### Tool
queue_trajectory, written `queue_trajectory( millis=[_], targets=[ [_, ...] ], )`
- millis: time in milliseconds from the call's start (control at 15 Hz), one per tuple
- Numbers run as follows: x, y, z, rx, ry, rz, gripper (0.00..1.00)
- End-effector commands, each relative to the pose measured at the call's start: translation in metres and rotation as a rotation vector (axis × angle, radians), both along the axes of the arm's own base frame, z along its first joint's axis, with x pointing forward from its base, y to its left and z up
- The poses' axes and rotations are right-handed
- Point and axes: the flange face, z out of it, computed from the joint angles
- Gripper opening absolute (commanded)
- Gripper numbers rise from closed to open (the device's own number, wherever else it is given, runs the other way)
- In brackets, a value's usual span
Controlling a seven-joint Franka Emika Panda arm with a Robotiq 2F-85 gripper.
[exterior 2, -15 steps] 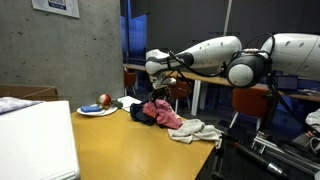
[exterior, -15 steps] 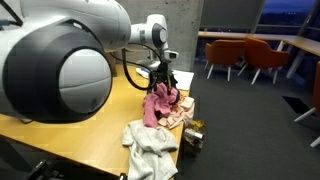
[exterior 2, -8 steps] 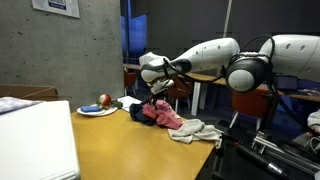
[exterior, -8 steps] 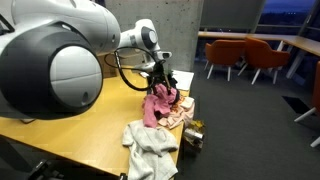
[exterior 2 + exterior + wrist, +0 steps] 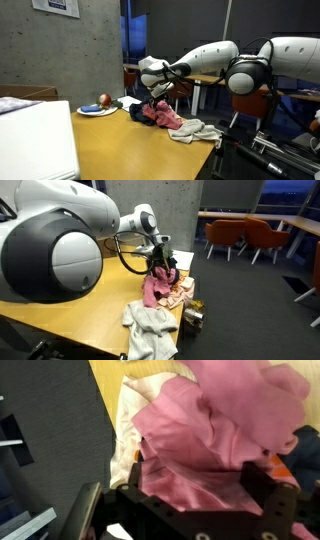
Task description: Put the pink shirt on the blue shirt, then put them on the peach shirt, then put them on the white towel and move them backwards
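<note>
My gripper comes down into the bunched top of the pink shirt [image 5: 155,286] [image 5: 192,478] next and closes, since those folds lie directly below it, between its open fingers.
The pink shirt [image 5: 155,286] lies bunched on a pile at the far end of the wooden table, also seen in an exterior view [image 5: 166,114] and filling the wrist view [image 5: 220,420]. The dark blue shirt [image 5: 139,112] lies under and beside it. The peach shirt [image 5: 181,292] sticks out below the pile; in the wrist view [image 5: 128,415] it looks pale. The white towel [image 5: 150,326] lies crumpled nearer the table's edge [image 5: 196,130]. My gripper [image 5: 160,262] [image 5: 158,93] is right on top of the pink shirt, its jaws [image 5: 197,485] wide apart with pink cloth between them.
A plate with an apple [image 5: 97,108] sits behind the pile. A white box [image 5: 35,140] fills the near table corner. A small dark object [image 5: 193,317] stands at the table's edge by the towel. Orange chairs [image 5: 250,235] stand beyond the table.
My arm has shifted slightly sideways and down over the pile. The pink shirt and the other cloths lie as before.
</note>
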Motion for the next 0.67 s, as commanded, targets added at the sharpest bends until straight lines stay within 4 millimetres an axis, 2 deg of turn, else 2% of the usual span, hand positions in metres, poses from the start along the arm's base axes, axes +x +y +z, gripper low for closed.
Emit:
queue_trajectory(
  millis=[0,67,200,333,467,600],
  targets=[
    [0.0,0.0,0.001,0.0,0.0,0.0,1.0],
    [0.007,0.0,0.016,-0.009,-0.049,0.011,1.0],
    [0.017,-0.006,0.025,-0.016,-0.148,0.025,1.0],
    [0.025,-0.013,0.02,-0.024,-0.24,0.032,1.0],
    [0.027,-0.022,0.005,0.001,-0.301,0.032,1.0],
    [0.027,-0.027,-0.018,0.037,-0.356,0.019,1.0]
  ],
)
